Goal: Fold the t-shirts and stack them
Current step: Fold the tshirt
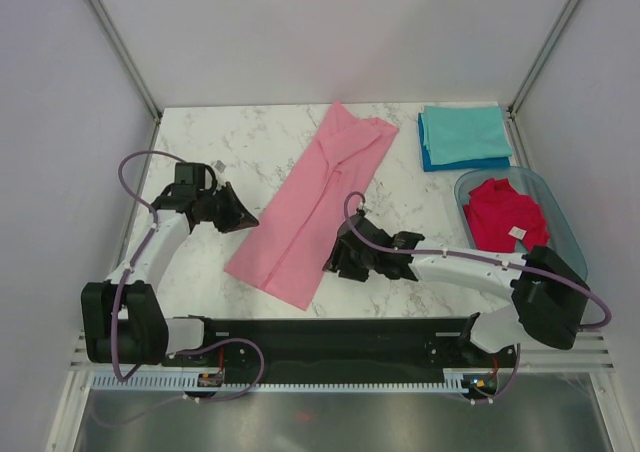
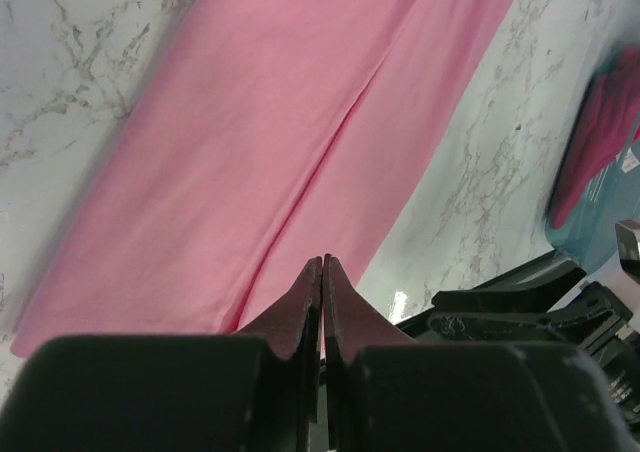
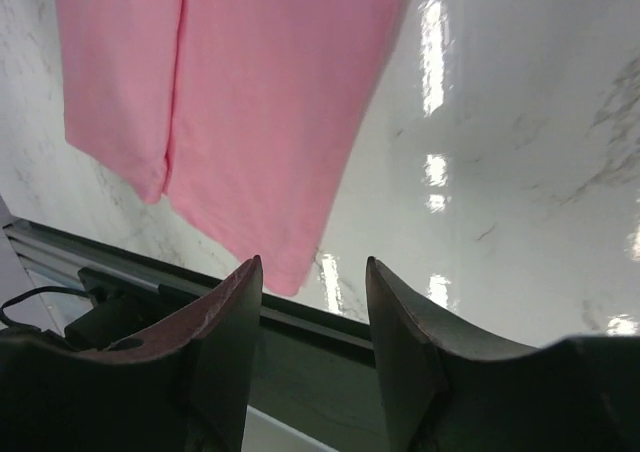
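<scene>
My right gripper lowers its open fingers back and left in the top view onto the corner of the t-shirt's hem by the bar next. That corner lies below it.
The light pink t-shirt lies folded into a long strip, slanting from the back middle to the front of the marble table. It also shows in the left wrist view and the right wrist view. My left gripper is shut and empty, just left of the strip; its tips hover above the cloth. My right gripper is open and empty beside the strip's near right edge. A teal shirt folded on a blue one sits back right. The crimson red shirt with a white tag lies in the tub.
The clear bluish plastic tub stands at the right edge. Grey walls enclose the table at the left, back and right. The black rail with the arm bases runs along the near edge.
</scene>
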{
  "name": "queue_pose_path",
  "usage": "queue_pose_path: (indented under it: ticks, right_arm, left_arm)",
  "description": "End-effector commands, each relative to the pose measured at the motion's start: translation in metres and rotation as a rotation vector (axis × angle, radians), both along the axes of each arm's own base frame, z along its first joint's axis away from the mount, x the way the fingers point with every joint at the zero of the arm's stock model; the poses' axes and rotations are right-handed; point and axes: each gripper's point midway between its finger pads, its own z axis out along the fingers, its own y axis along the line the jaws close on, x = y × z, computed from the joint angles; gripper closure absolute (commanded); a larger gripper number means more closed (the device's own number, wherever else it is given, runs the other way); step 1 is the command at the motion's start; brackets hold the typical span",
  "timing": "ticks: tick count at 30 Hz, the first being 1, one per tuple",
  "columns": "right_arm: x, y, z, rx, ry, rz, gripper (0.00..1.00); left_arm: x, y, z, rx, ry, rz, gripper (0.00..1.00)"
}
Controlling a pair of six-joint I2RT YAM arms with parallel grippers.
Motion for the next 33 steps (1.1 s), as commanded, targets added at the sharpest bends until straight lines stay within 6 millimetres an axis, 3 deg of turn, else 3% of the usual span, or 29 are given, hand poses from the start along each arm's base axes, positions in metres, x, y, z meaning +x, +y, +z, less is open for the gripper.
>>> queue_pose_path:
  ticks: [1, 8, 16, 28, 31, 33]
  right_arm:
    - [-0.006, 0.025, 0.0, 0.071, 0.022, -0.063, 0.46]
    - [-0.04, 0.058, -0.023, 0.031, 0.07, -0.028, 0.45]
    - [-0.047, 0.078, -0.036, 0.032, 0.06, -0.005, 0.46]
    - [-0.057, 0.076, -0.06, -0.015, 0.084, 0.033, 0.49]
    - [-0.062, 0.076, -0.065, -0.032, 0.091, 0.073, 0.55]
    - [-0.065, 0.073, -0.069, -0.046, 0.1, 0.087, 0.65]
  left_arm:
    - [0.001, -0.001, -0.007, -0.002, -0.017, -0.062, 0.94]
    - [0.001, 0.0, -0.006, -0.003, -0.022, -0.057, 0.94]
    - [0.0, 0.001, -0.005, -0.004, -0.031, -0.054, 0.94]
    - [0.002, 0.003, -0.002, -0.013, -0.043, -0.05, 0.95]
    - [0.001, 0.003, 0.0, -0.007, -0.056, -0.06, 0.95]
    - [0.0, 0.003, 0.001, -0.008, -0.064, -0.061, 0.95]
